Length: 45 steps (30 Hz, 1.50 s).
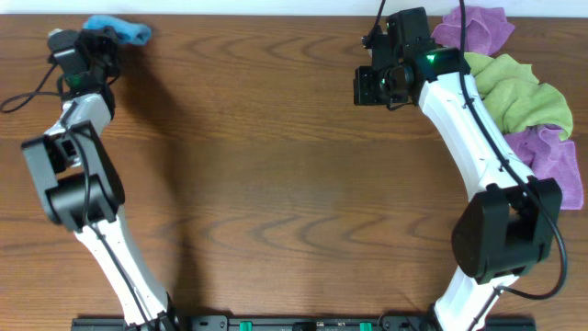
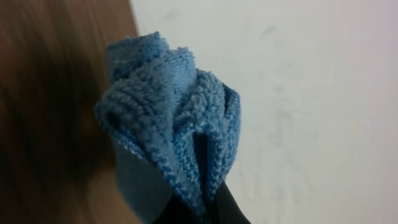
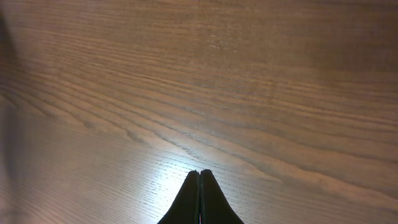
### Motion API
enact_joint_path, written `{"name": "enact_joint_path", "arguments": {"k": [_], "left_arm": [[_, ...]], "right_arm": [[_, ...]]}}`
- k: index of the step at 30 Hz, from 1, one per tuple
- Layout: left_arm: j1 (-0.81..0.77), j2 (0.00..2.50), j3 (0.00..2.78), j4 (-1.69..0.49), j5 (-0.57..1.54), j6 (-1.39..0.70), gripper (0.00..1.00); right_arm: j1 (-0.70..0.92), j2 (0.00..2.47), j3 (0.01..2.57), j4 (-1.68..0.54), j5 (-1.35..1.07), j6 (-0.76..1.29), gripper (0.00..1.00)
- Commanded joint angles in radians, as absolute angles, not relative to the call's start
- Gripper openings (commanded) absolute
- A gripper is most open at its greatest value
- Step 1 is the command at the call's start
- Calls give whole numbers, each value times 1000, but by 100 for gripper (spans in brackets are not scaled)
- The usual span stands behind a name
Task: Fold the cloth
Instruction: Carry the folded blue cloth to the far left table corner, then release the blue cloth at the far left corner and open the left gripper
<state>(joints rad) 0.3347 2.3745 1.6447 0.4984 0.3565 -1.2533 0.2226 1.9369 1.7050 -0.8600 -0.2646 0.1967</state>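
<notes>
The robot will next lower the bunched cloth with its left gripper onto the table by the table's back edge (image 1: 147, 44) (image 2: 78, 121), below the gripper and to its right in the overhead view, and let go of it.
A blue cloth (image 1: 122, 31) is bunched up at the table's far left corner, held by my left gripper (image 1: 99, 37). In the left wrist view the blue cloth (image 2: 171, 118) is pinched between the shut fingers (image 2: 202, 208) and sticks up in folds past the table's back edge. My right gripper (image 1: 360, 87) is at the far right of the table, shut and empty. In the right wrist view its closed fingertips (image 3: 199, 174) hover over bare wood.
A pile of cloths lies at the far right: a purple one (image 1: 478, 28), a green one (image 1: 519, 92) and another purple one (image 1: 551, 156). The right arm runs along beside this pile. The wooden table (image 1: 276, 184) spreads between the arms.
</notes>
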Motion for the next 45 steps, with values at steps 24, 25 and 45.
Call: {"name": "enact_joint_path", "arguments": {"k": [24,25,45], "left_arm": [[342,2533,1891,426,427,-1274,6],[343,2540,1891,424,431,-1274,6],[364,2564,1891,311,624,-1351,6]], "right_arm": [[216,1932,1719,-876,-258,260,2],[216,1932,1719,-876,-258,263,2],[217,1932,1719,-878,-259,284,2]]}}
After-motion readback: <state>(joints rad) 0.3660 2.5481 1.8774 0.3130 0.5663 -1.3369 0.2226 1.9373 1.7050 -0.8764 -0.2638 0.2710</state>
